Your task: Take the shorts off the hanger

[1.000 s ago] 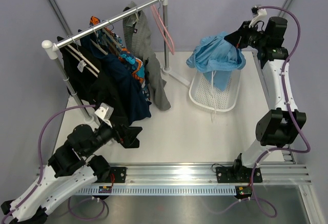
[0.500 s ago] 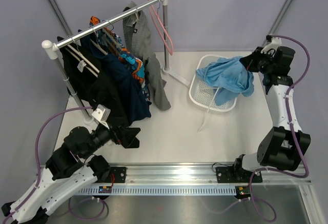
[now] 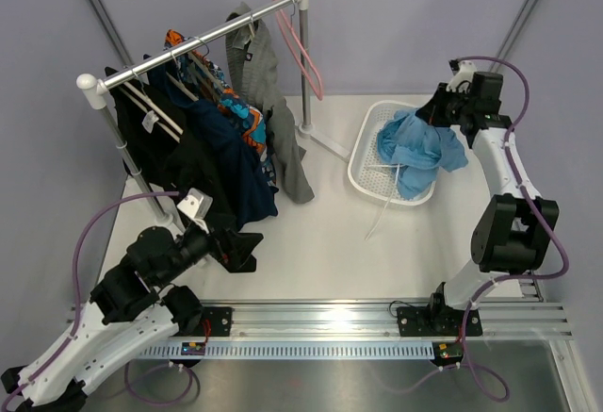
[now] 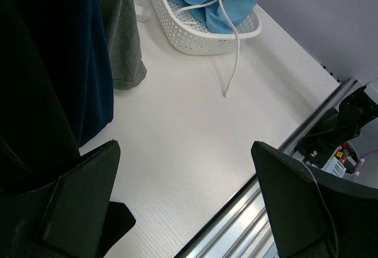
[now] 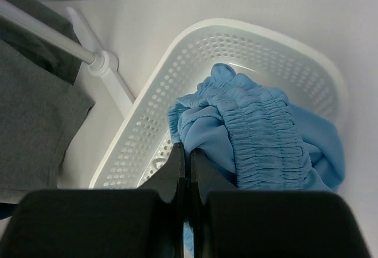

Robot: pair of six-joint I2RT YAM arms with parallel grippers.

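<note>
My right gripper goes left in the top view next, then down over the basket's far end [image 5: 207, 60] to release, since the shorts spill past the basket's rim.
The light blue shorts [image 3: 419, 148] lie bunched in the white basket [image 3: 363, 162], their white drawstring [image 3: 384, 206] trailing onto the table. My right gripper [image 3: 435, 110] is shut on a fold of them at the basket's far side; in the right wrist view the gripper [image 5: 188, 152] pinches the blue cloth [image 5: 260, 134]. The grey shirt hangs from the rack and also shows in the left wrist view [image 4: 121, 39]. My left gripper [image 3: 247, 247] is open and empty near the dark clothes; it shows in its wrist view [image 4: 186, 199].
The clothes rack [image 3: 203, 40] holds black and orange-and-blue patterned clothes [image 3: 212, 148] and an empty pink hanger [image 3: 301, 44]. Its white foot [image 5: 103, 63] runs beside the basket rim [image 5: 147, 116]. The table's front rail [image 4: 295, 163] lies near my left gripper.
My right gripper swung out to the right and back left, bringing the blue shorts down from above the basket into it. The drawstring now trails on the table. The left arm barely moved.
</note>
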